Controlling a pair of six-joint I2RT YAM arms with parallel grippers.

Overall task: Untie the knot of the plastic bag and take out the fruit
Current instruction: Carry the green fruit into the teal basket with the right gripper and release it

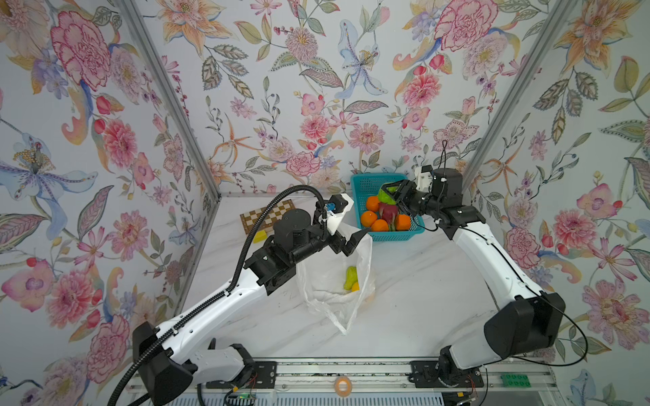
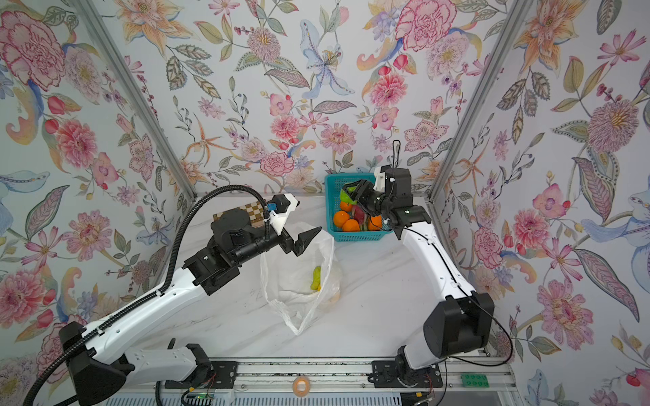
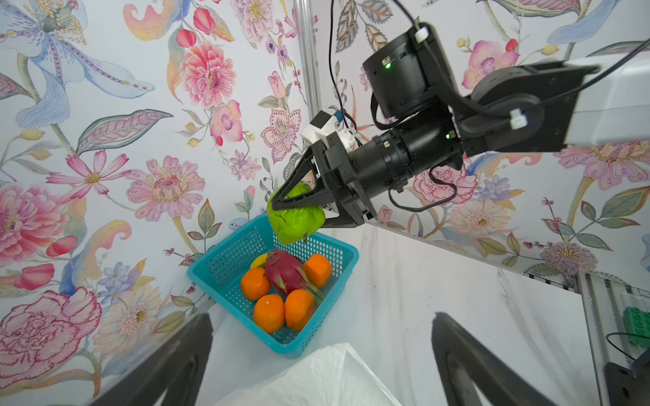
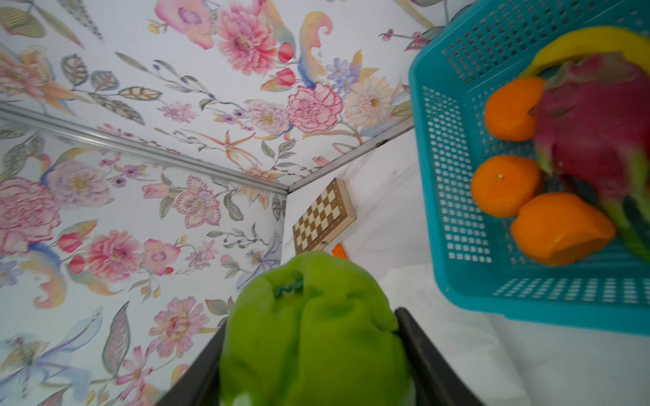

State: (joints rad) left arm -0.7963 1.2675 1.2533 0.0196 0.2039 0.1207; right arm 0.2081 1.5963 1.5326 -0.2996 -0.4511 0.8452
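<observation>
I should next move my right gripper outward and down toward the banana (image 4: 552, 73) behind the dragon fruit to let go of the green fruit (image 4: 309, 337), because that spot in the basket is farther out and lower than my gripper.
The plastic bag (image 1: 334, 291) (image 2: 299, 298) lies open on the white table, and a yellow-green fruit (image 1: 350, 277) (image 2: 316, 277) shows through it. No knot shows. My left gripper (image 1: 356, 240) (image 2: 309, 242) (image 3: 322, 316) hangs open over the bag's (image 3: 316, 379) far edge, holding nothing. My right gripper (image 1: 388, 192) (image 3: 281, 204) (image 4: 309, 316) is shut on a lumpy green fruit (image 1: 385, 197) (image 2: 346, 196) (image 3: 295, 219) (image 4: 309, 337) above the teal basket (image 1: 355, 197) (image 2: 329, 207) (image 3: 211, 267) (image 4: 425, 147). Several oranges (image 3: 269, 313) and a dragon fruit (image 3: 285, 270) lie in the basket.
A banana (image 3: 258, 261) (image 4: 580, 45) lies at the back of the basket. A chessboard (image 1: 260, 214) (image 4: 323, 216) sits at the far left of the table, with a yellow block (image 1: 260, 236) beside it. The floral walls stand close behind the basket.
</observation>
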